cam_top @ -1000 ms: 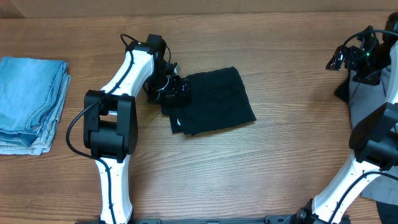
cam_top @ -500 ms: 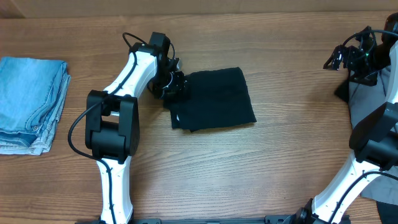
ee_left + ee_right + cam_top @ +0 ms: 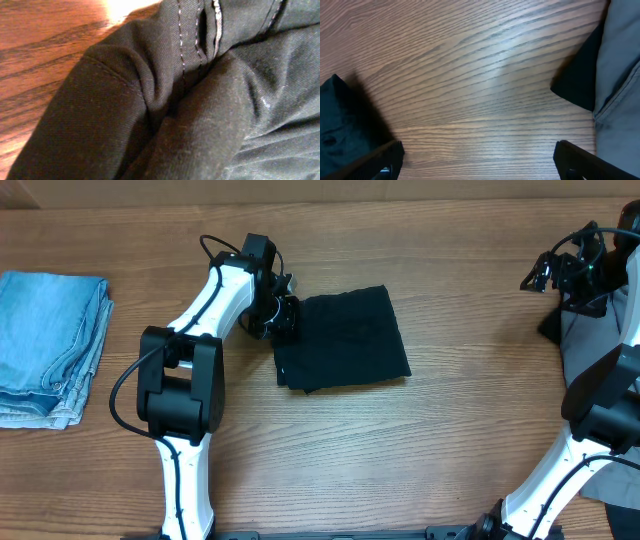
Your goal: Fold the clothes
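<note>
The left gripper lifts the black garment (image 3: pixel 345 340) next, as it already lies folded, then releases it on top of the stack of blue jeans.
A folded black garment (image 3: pixel 345 340) lies on the wooden table, a little left of centre. My left gripper (image 3: pixel 283 318) is at its upper left corner, shut on the black cloth. In the left wrist view bunched black fabric with stitched seams (image 3: pixel 200 90) fills the frame and hides the fingers. My right gripper (image 3: pixel 540 275) hovers at the far right, open over bare wood, with nothing between its fingertips (image 3: pixel 480 165). In the right wrist view a corner of the black garment (image 3: pixel 340 120) shows at the left.
A folded stack of blue jeans (image 3: pixel 50 345) sits at the table's left edge. A grey garment (image 3: pixel 590 340) lies at the right edge, under the right arm. The right wrist view shows it too (image 3: pixel 625 75), with a dark cloth (image 3: pixel 577 85) beside it.
The left gripper has gone from open to shut on the black garment's left corner, and that edge has drawn in slightly. The right arm has hardly moved.
</note>
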You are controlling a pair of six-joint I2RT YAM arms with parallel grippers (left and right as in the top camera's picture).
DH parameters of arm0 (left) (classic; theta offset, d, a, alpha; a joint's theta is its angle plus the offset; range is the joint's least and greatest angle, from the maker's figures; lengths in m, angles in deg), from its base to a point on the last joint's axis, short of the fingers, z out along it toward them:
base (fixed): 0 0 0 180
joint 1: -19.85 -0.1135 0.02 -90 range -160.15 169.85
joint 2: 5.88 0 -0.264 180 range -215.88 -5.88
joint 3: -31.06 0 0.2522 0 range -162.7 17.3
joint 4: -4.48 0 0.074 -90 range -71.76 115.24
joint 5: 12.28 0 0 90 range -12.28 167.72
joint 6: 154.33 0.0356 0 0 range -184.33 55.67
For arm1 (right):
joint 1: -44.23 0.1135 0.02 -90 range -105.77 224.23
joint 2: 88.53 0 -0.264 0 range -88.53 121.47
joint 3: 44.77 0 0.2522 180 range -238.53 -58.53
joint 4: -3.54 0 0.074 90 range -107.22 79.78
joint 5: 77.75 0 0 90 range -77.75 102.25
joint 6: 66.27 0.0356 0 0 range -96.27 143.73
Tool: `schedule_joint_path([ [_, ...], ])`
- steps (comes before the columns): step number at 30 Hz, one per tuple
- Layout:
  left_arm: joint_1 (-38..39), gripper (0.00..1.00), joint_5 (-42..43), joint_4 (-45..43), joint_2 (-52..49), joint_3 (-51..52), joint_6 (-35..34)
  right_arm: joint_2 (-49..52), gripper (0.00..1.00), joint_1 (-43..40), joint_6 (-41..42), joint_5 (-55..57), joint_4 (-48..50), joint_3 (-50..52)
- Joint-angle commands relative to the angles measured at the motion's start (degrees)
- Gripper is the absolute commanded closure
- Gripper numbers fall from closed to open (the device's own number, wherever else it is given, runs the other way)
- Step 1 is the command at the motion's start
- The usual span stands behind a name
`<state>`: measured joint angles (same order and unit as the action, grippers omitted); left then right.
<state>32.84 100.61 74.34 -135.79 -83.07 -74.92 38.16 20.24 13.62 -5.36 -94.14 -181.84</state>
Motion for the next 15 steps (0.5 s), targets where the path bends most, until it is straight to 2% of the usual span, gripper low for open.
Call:
schedule_joint_path([
  [1,0.1,0.96,-2.3,3.7,-0.7,-6.7,-0.3,-1.2,0.0,-0.1,0.3,-0.4,1.3,0.2],
  [6,0.2,0.96,-2.3,10.1,-0.4,-19.7,-4.5,-1.2,0.0,-0.1,0.3,-0.4,6.4,0.2],
  [15,-2.6,0.96,-2.5,13.4,0.0,-34.9,-11.4,-1.2,0.0,-0.1,0.3,-0.4,7.0,0.2],
])
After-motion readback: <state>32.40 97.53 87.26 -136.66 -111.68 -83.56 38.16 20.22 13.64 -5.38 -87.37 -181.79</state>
